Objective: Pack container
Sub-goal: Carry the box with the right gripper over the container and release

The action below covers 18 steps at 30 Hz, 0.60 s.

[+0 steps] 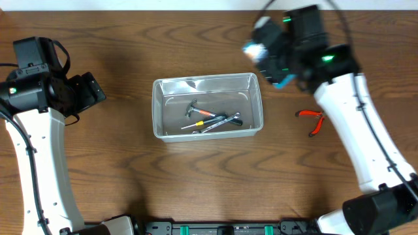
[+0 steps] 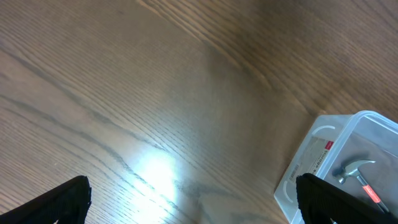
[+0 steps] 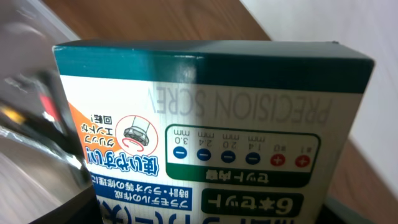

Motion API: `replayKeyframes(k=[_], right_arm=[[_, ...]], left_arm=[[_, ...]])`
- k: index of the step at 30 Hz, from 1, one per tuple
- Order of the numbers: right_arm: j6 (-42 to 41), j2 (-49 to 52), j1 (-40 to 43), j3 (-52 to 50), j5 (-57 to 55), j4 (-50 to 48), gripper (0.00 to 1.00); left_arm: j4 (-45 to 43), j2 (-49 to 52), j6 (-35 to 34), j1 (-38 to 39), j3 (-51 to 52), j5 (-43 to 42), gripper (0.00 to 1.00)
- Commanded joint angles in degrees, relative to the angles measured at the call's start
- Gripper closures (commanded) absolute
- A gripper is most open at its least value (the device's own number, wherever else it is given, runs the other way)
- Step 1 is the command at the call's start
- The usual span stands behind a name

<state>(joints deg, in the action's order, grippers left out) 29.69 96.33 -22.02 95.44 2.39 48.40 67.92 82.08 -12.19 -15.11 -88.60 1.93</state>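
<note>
The right gripper comes back over the small hammer inside next, lowers the box and releases it, since the box still hangs outside the open container.
The clear plastic container sits mid-table and holds a small hammer and a few other hand tools. Its corner also shows in the left wrist view. My right gripper is shut on a blue-and-white screwdriver-set box, held in the air just past the container's far right corner. The box fills the right wrist view. My left gripper is open and empty over bare wood, left of the container.
Red-handled pliers lie on the table to the right of the container, under the right arm. The table's far edge runs along the top of the overhead view.
</note>
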Motion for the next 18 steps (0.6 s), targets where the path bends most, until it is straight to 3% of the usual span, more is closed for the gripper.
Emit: replayKeyframes(k=[1, 7, 12, 16, 18], right_arm=[[3.39, 3.41, -6.67, 0.52, 2.27, -3.10, 0.55], [8.00, 13.05, -14.12, 0.52, 2.89, -8.74, 0.60], [8.31, 19.82, -16.28, 0.50, 6.82, -6.64, 0.49], [8.35, 22.93, -16.24, 0.50, 7.76, -4.44, 0.47], [8.35, 23.71, -16.20, 0.50, 7.74, -3.28, 0.39]], left_arm=[[0.17, 0.28, 0.09, 0.02, -0.46, 0.70, 0.02], [0.17, 0.28, 0.09, 0.02, -0.46, 0.70, 0.02], [0.20, 0.28, 0.09, 0.02, -0.46, 0.70, 0.02], [0.15, 0.28, 0.11, 0.02, -0.46, 0.70, 0.02], [0.15, 0.28, 0.11, 0.02, -0.46, 0.70, 0.02]])
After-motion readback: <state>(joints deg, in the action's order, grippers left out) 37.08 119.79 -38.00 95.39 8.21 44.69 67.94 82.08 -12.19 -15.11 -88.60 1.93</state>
